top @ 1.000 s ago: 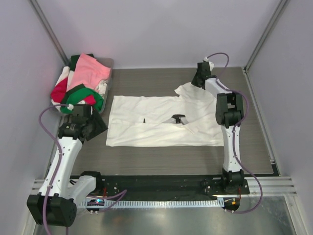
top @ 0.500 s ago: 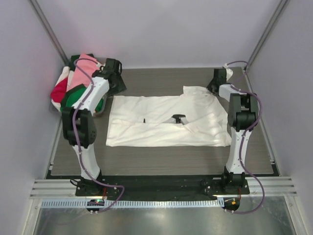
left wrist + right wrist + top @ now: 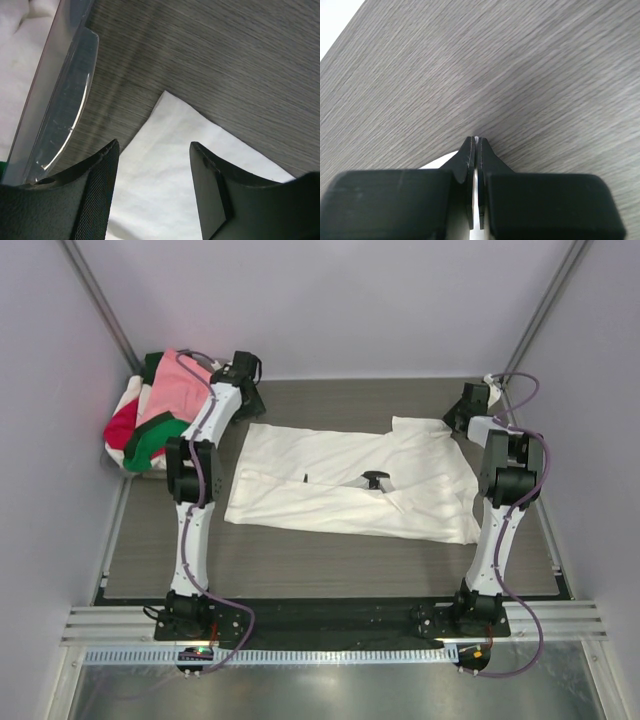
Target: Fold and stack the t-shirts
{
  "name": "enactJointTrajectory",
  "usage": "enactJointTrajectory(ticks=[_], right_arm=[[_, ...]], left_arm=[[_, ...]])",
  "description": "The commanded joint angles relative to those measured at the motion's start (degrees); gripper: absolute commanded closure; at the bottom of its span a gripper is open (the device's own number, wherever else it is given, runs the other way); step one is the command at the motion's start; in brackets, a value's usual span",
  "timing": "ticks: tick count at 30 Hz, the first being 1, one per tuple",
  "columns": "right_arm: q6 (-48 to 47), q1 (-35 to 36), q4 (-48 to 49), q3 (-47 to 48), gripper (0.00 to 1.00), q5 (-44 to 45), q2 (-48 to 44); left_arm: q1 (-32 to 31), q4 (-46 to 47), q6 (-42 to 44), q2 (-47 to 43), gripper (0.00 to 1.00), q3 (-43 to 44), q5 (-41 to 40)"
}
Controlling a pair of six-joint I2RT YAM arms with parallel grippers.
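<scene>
The right gripper brings the pinched far edge up and back over the shirt's near side [image 3: 467, 531] next and releases, since the near side is already folded in.
A white t-shirt [image 3: 345, 480] lies across the middle of the table with its near side already folded in. My left gripper [image 3: 250, 400] is open at the shirt's far left corner; in the left wrist view the white corner [image 3: 170, 165] lies between and below the two fingers [image 3: 100, 190]. My right gripper [image 3: 465, 410] is shut on the white t-shirt at its far right sleeve; in the right wrist view [image 3: 476, 145] a thin white edge of cloth shows between the closed jaws. A pile of pink, red, green and white t-shirts [image 3: 160, 410] sits at the far left.
The pile rests in a shallow grey tray, whose clear rim [image 3: 65, 100] shows close to the left of my left gripper. Grey wood-grain table surface [image 3: 330, 555] lies in front of the shirt. Walls enclose the table at the back and both sides.
My left arm swung from the near left up to the shirt's far left corner. My right gripper pulled the sleeve to the right, and the whole shirt shifted right and skewed.
</scene>
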Motion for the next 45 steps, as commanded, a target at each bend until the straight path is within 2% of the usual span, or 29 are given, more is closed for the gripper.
enactJointTrajectory(ticks=[1, 4, 11, 17, 25, 29, 33, 37, 40, 45], right_arm=[[1.1, 0.1, 1.2, -1.2, 0.99, -4.7, -1.3], [1.4, 0.1, 1.9, -0.9, 0.99, -8.0, -0.8], [2.2, 0.1, 2.5, -1.2, 0.99, -11.5, 0.0], [2.4, 0.1, 2.4, -1.5, 0.99, -12.5, 0.0], [2.8, 0.1, 2.4, -1.2, 0.99, -14.2, 0.3], [3.5, 0.2, 4.1, -1.5, 0.99, -18.3, 0.1], [3.1, 2.5, 3.5, -0.6, 0.99, -22.9, -4.4], [0.5, 5.6, -3.0, -0.6, 0.99, -22.1, -10.3], [1.1, 6.2, -5.4, -4.4, 0.99, -22.9, -15.5], [-0.8, 6.3, -10.4, -10.9, 0.99, -22.5, -22.4]], left_arm=[[0.4, 1.8, 0.4, 1.8, 0.4, 3.2, -0.8], [0.6, 0.6, -0.1, 5.1, 0.41, 6.9, -1.3], [0.6, 5.6, -1.5, 8.0, 0.41, 6.7, -0.8], [0.5, 6.9, -3.6, 10.3, 0.46, 6.7, 0.1], [0.5, 8.2, -4.0, 11.1, 0.73, 4.8, 0.6], [0.4, 8.3, -4.2, 10.8, 1.0, 4.7, 1.6], [0.3, 6.3, -4.3, 5.8, 1.0, 2.6, 1.7], [0.1, 6.5, -4.0, -2.4, 1.0, -5.3, 2.1], [0.1, 8.6, -4.2, -9.3, 1.0, -13.0, 3.2], [0.2, 9.1, -3.9, -16.5, 1.0, -20.8, 5.2]])
